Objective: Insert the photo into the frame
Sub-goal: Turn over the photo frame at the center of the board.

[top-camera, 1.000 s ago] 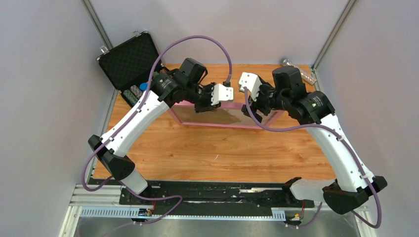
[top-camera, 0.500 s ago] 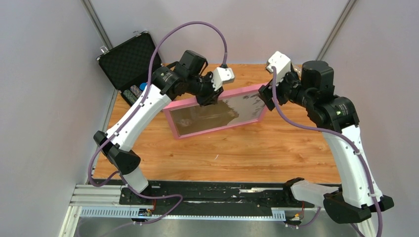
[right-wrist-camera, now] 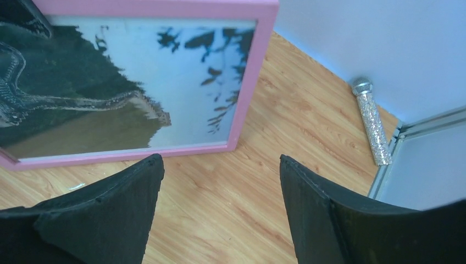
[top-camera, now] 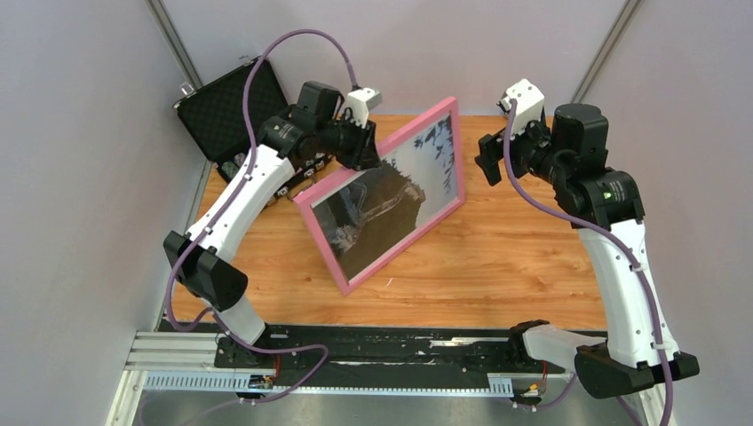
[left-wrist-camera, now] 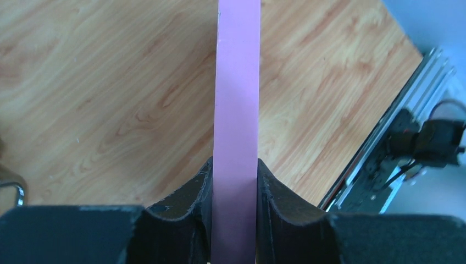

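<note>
I will next lower and turn my left gripper, set the frame on the tabletop's bare middle and release it, as the photo point(top-camera: 391, 204) already sits behind the pane.
The pink frame point(top-camera: 320, 245) hangs tilted above the table, front side up towards the top camera. Behind its clear pane sits the photo point(top-camera: 391, 204), with dark hills, pale sky and dark branches. My left gripper point(top-camera: 366, 153) is shut on the frame's far top rail. In the left wrist view the pink rail point(left-wrist-camera: 237, 82) runs straight up between the two fingers of that gripper point(left-wrist-camera: 234, 170). My right gripper point(top-camera: 487, 164) stands open to the right of the frame, apart from it. Its wrist view has the frame's corner point(right-wrist-camera: 244, 99) and the photo point(right-wrist-camera: 110, 99) beyond the gripper point(right-wrist-camera: 220, 162).
A black foam-lined case point(top-camera: 233, 111) stands open at the far left corner, small items at its foot. A glittery silver stick point(right-wrist-camera: 372, 121) lies by the right back wall. The wooden table point(top-camera: 497, 266) ends at a metal rail near the arm bases.
The left arm has swung the frame round, so its pink front now faces up. The right gripper has drawn back from the frame's right end.
</note>
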